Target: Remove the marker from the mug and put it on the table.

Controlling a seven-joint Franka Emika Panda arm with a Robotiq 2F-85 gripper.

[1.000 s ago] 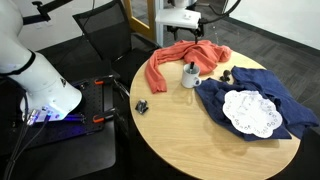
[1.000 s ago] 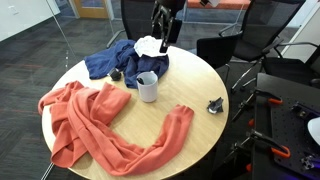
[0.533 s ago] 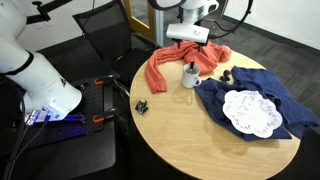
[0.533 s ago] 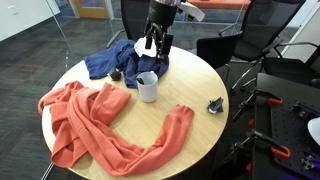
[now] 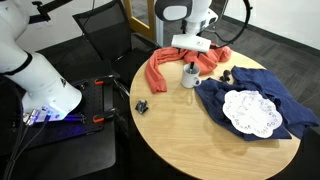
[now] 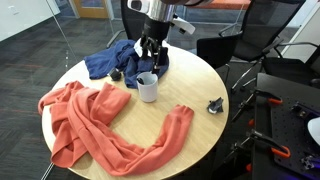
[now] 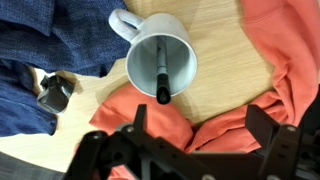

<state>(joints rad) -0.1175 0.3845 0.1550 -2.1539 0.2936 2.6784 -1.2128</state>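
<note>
Down and toward the left in the wrist view, my gripper needs to bring its open fingers around the marker's upper end (image 5: 192, 65) (image 7: 163, 94), since it pokes above the mug's rim.
The white mug (image 7: 160, 55) stands on the round wood table (image 7: 220, 60) with the dark marker (image 7: 162, 80) leaning inside it. In the wrist view my gripper (image 7: 200, 135) is open, its two dark fingers spread wide over the orange cloth, just off the mug's rim. In both exterior views the gripper (image 5: 190, 55) (image 6: 152, 58) hangs above the mug (image 5: 188, 76) (image 6: 148, 88), apart from it. The marker (image 6: 139, 80) shows as a dark stick in the cup.
An orange cloth (image 6: 90, 125) (image 5: 170, 62) lies beside the mug. A blue cloth (image 5: 255, 95) carries a white lacy doily (image 5: 250, 112). A small black clip-like object (image 5: 142, 106) (image 6: 214, 105) sits near the table edge; another dark object (image 7: 52, 92) lies on the table beside the blue cloth.
The arm has come down and toward the mug over the last second; the gripper now hangs close above it. Mug, marker and cloths have not moved.
</note>
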